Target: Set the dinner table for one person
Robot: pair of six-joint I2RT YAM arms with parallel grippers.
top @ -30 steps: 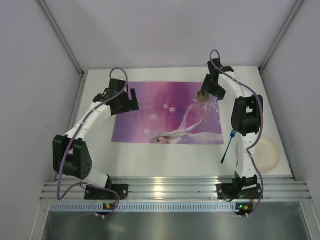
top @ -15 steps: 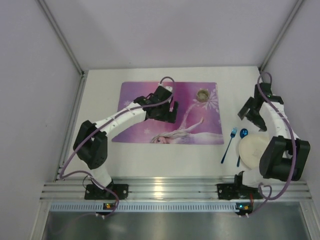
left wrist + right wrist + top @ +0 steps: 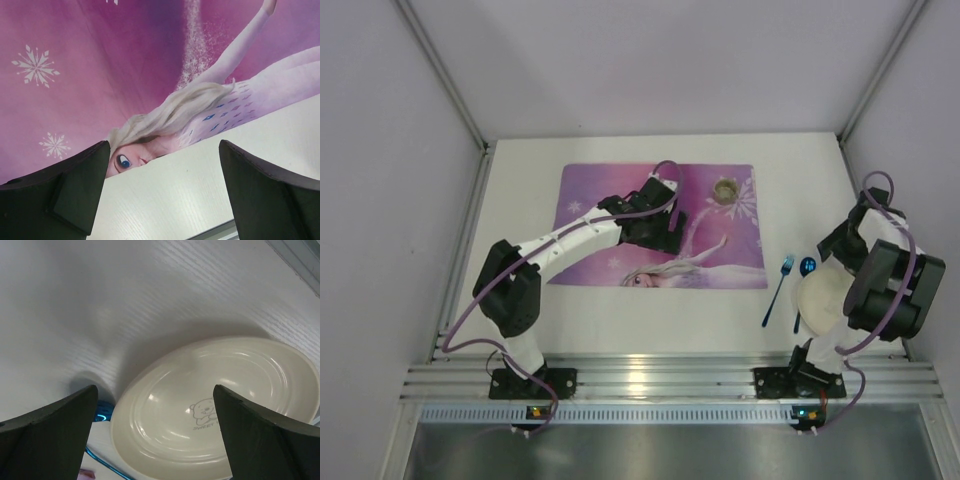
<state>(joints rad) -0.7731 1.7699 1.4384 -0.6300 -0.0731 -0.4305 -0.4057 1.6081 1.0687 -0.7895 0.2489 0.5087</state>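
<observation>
My open fingers are already on both sides of the cream plate's far rim (image 3: 129,391), one inside and one outside. My right gripper should next go down onto that rim near the spoon's bowl.
The white dinner table (image 3: 520,180) carries a purple-pink printed placemat (image 3: 620,200) in the middle. A small brownish cup (image 3: 726,189) stands on the mat's far right corner. A blue fork (image 3: 778,290), a blue spoon (image 3: 807,267) and a cream plate (image 3: 823,300) lie to the right of the mat. My left gripper (image 3: 665,235) is open and empty above the mat's front part; its wrist view shows the mat's front edge (image 3: 165,100) between the jaws. My right gripper (image 3: 840,250) is open and empty just above the plate (image 3: 210,410), with the spoon (image 3: 102,412) beside it.
A silver aluminium rail (image 3: 660,375) runs along the near edge by the arm bases. White walls enclose the table at the back and both sides. The right arm's elbow (image 3: 885,285) overhangs part of the plate.
My left gripper has moved well to the right over the mat. My right gripper has drawn back toward the near right and now hangs over the plate.
</observation>
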